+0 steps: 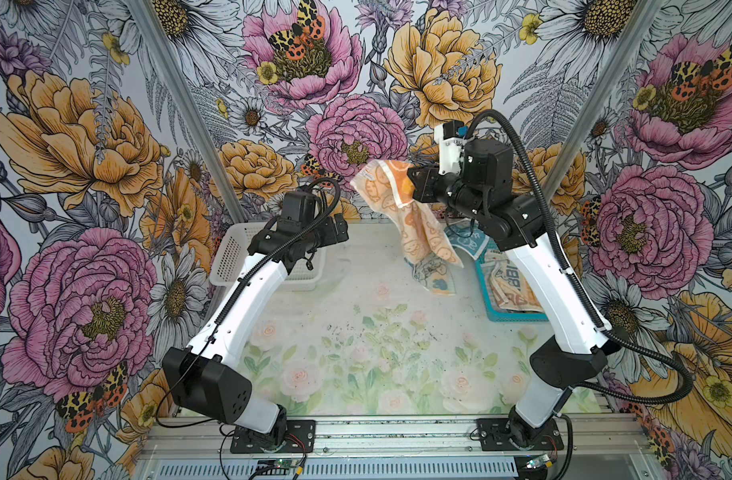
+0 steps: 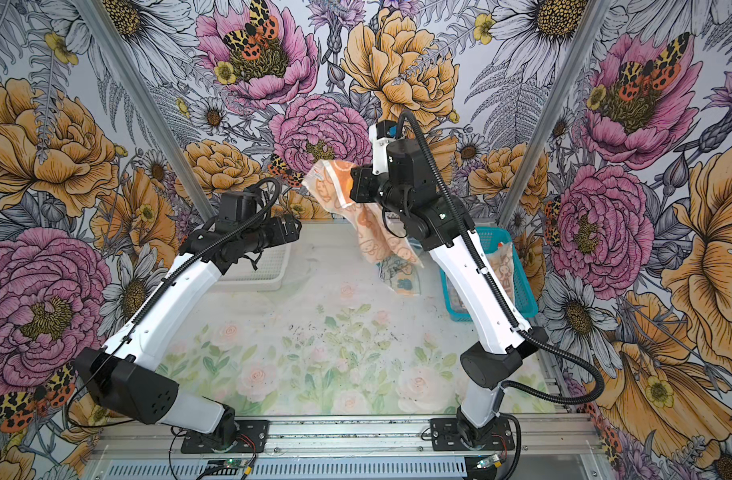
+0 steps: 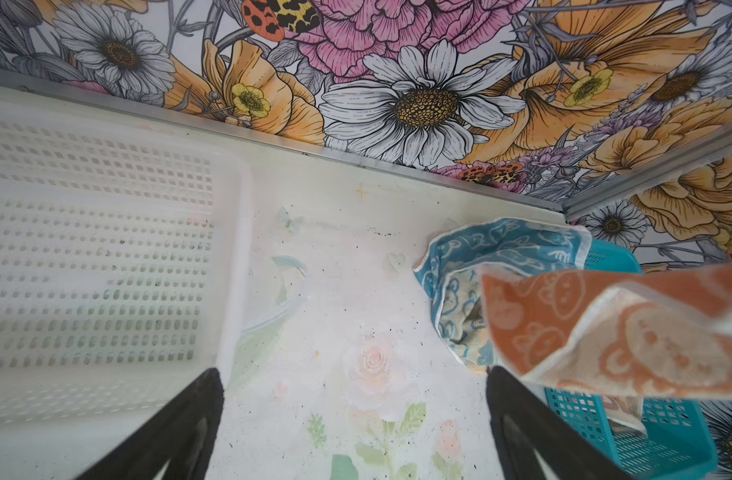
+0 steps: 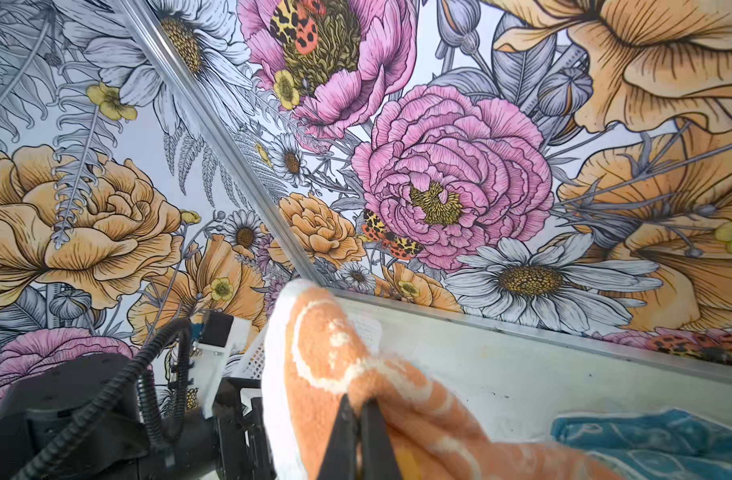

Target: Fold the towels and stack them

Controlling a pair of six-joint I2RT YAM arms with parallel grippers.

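Note:
My right gripper lowers the orange bunny-print towel [image 1: 397, 195] onto the open tabletop below next and releases it, since that space beside the crumpled blue-and-cream towel is clear.
My right gripper [image 1: 414, 183] [image 4: 358, 403] is shut on an orange bunny-print towel [image 1: 397, 195] [image 2: 347, 199] [image 4: 335, 353], held high near the back wall with its lower end hanging toward the table. Below it a crumpled blue-and-cream towel [image 1: 434, 281] [image 3: 501, 249] lies on the table against the teal basket [image 1: 513, 318] [image 3: 667, 436]. Another cream towel with letters [image 1: 509, 286] lies inside that basket. My left gripper [image 1: 341, 228] [image 3: 353, 374] stands open and empty above the table, left of the hanging towel.
A white perforated basket [image 1: 235, 257] [image 3: 106, 249] sits at the back left under my left arm. The table carries a pale rose-print cover [image 1: 356, 353]. Floral walls with metal corner rails close in the back and sides.

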